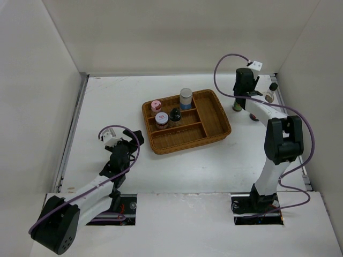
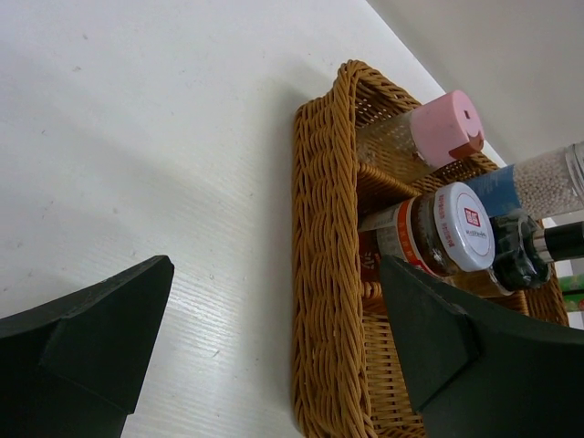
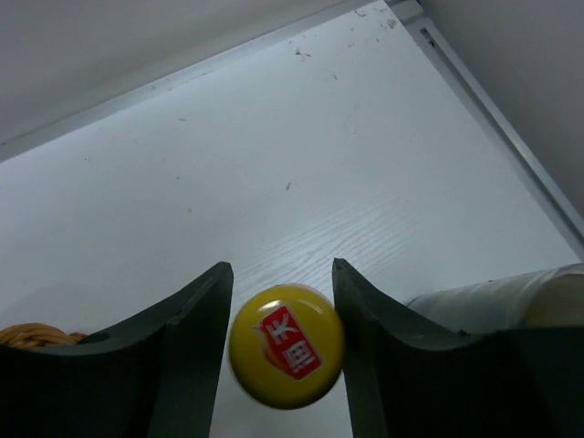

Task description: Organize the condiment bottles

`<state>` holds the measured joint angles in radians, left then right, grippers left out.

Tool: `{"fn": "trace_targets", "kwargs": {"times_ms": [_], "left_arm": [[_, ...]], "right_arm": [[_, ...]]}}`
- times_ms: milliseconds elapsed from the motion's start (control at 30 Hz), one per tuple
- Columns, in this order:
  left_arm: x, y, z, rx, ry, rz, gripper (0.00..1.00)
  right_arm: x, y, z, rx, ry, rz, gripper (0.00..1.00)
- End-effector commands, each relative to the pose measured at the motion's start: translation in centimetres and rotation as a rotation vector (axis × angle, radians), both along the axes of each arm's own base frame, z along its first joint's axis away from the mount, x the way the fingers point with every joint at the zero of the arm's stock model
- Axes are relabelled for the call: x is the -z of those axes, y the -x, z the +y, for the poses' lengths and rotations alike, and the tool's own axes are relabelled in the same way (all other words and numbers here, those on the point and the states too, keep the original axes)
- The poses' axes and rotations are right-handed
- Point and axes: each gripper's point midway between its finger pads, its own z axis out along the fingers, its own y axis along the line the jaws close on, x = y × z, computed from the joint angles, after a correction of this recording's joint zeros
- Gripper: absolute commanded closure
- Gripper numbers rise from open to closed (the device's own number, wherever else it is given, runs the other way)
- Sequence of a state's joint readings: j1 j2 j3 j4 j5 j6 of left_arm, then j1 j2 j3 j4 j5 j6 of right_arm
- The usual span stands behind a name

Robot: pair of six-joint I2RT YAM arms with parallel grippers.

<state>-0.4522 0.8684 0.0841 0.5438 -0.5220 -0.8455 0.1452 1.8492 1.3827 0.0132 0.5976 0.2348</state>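
Observation:
The tray's free slot by the dark shaker (image 1: 175,115) is to the left of my right gripper in the top view, so my right gripper should lift, move across, and lower to that slot to release.
The slim green yellow-capped bottle (image 1: 236,107) stands on the table right of the wicker tray. My right gripper (image 1: 240,97) is over it. In the right wrist view the right gripper (image 3: 281,274) has both fingers pressed against the yellow cap (image 3: 286,345). The pink-lidded jar (image 1: 156,105), white-lidded jar (image 1: 161,119), dark shaker (image 1: 175,115) and grey-capped blue-label jar (image 1: 186,98) stand in the tray. My left gripper (image 1: 128,142) is open and empty left of the tray, and it shows open in its own view (image 2: 274,274). The left wrist view also shows the pink-lidded jar (image 2: 438,137) and the white-lidded jar (image 2: 447,233).
The brown wicker divided tray (image 1: 214,131) sits mid-table, with its long front compartment bare; its left wall (image 2: 324,274) is just ahead of my left gripper. Another bottle (image 1: 269,97) stands right of my right wrist, partly hidden, near the right wall; it shows in the right wrist view (image 3: 511,297).

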Motion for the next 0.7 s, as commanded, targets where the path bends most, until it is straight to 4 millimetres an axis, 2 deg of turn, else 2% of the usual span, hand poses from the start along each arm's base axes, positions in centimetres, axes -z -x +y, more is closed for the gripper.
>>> {"fn": "trace_targets", "kwargs": {"times_ms": [0,67,167,267,333,433,533,667], "left_arm": [[-1.9,-0.6,-0.3,-0.001,0.038,-0.068,0.0],[-1.7,-0.6,-0.3,-0.003,0.034,-0.06,0.0],[-2.0,-0.6,-0.5,0.005,0.04,-0.069,0.0],[-2.0,-0.5,-0.3,-0.002,0.038,-0.072,0.0],[-1.9,-0.6,-0.4,0.004,0.036,-0.065,0.0],[-2.2,-0.5,-0.5,0.007,0.043,-0.076,0.0],[-2.0,-0.5,-0.4,0.004,0.039,-0.069,0.0],[-2.3,-0.5,-0.5,0.011,0.045,-0.078,0.0]], "right_arm": [[-3.9,-0.7,-0.2,0.022,0.006,-0.102,0.54],[-6.0,-0.6,0.0,0.024,0.036,-0.142,0.64],[-10.5,0.2,0.5,0.03,0.074,-0.228,0.68],[-14.8,2.3,2.0,-0.001,0.083,-0.31,0.68],[-16.9,4.1,3.6,-0.044,0.076,-0.357,0.68],[-18.2,6.6,7.3,-0.137,0.031,-0.411,0.68],[-18.0,8.4,12.1,-0.259,-0.025,-0.43,0.68],[-17.7,9.7,18.3,-0.401,-0.118,-0.451,0.67]]}}
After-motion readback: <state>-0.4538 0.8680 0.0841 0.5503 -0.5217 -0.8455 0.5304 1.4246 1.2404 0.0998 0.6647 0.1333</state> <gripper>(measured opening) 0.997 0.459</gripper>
